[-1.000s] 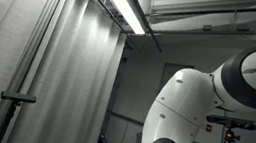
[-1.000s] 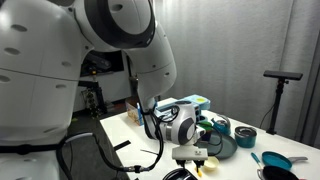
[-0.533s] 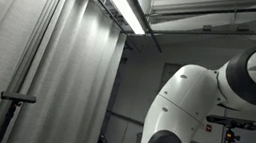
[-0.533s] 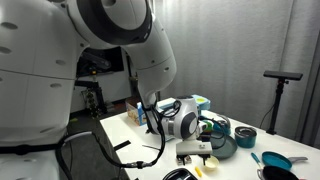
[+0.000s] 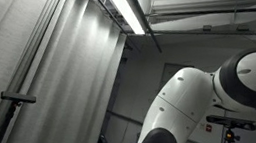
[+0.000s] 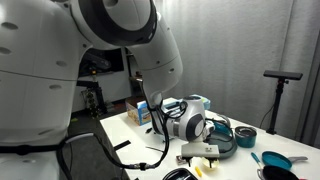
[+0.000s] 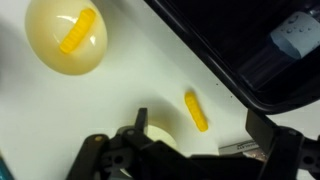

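Observation:
My gripper should move down next, open, onto the small yellow ridged piece (image 7: 197, 110), because that piece is loose on the white table between the lines of its fingers.
In the wrist view my gripper (image 7: 200, 138) is open at the bottom edge, its dark fingers (image 7: 140, 124) wide apart with nothing between them. A small yellow ridged piece (image 7: 197, 110) lies on the white table just ahead of the jaws. A pale round object (image 7: 162, 138) sits beside one finger, partly hidden by it. Farther off, a pale yellow bowl (image 7: 66, 36) holds a second yellow piece (image 7: 78, 32). In an exterior view the gripper (image 6: 200, 152) hovers low over the table.
A black tray's edge (image 7: 230, 70) runs diagonally, with grey gear (image 7: 295, 35) beyond it. Dark teal bowls (image 6: 245, 138) and a pan (image 6: 275, 160) stand behind the gripper, and a box (image 6: 140, 112) is beside the arm. A tripod (image 6: 281, 76) stands at the back.
The gripper has opened wide over the last second. The wrist has shifted a little sideways and upward over the table.

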